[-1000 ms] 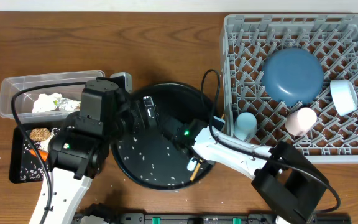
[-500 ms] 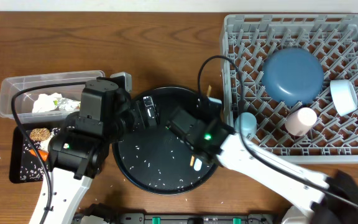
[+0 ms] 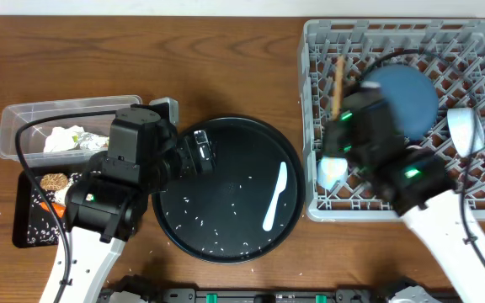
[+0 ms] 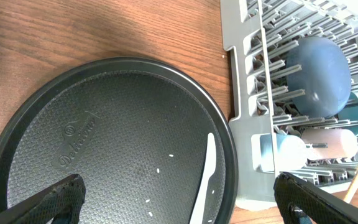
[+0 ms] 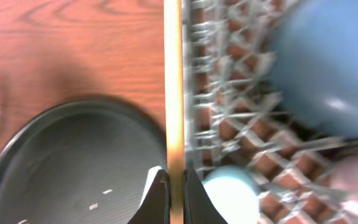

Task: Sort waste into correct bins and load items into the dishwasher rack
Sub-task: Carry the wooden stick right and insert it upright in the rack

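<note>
My right gripper lowers slightly outward onto the rack's bare wires beside the dark blue plate and releases the chopstick [image 3: 338,84] there next, because that rack part stands empty.
My right gripper [image 3: 343,126] is shut on the thin wooden chopstick [image 3: 338,84] and holds it over the left side of the grey dishwasher rack [image 3: 478,206]; the wrist view shows the stick [image 5: 173,93] pinched between the fingers [image 5: 175,186]. The rack holds the dark blue plate [image 3: 407,93], the white bowl [image 3: 466,130] and the light blue cup [image 3: 333,171]. The pink cup [image 4: 328,143] shows in the left wrist view. The white utensil [image 3: 274,198] lies on the round black tray [image 3: 175,227]. My left gripper [image 4: 179,199] is open and empty above that tray.
The clear tub [image 3: 15,118] at the left holds crumpled paper [image 3: 61,139] and the wrapper [image 3: 89,139]. The shallow black tray [image 3: 23,231] below it holds the brown piece [image 3: 53,181], the carrot [image 3: 55,208] and rice. Rice grains [image 3: 217,231] dot the round tray.
My right arm lifted the chopstick from the round tray's front right and swung right and back over the rack. The utensil now lies uncovered. The left arm has not moved.
</note>
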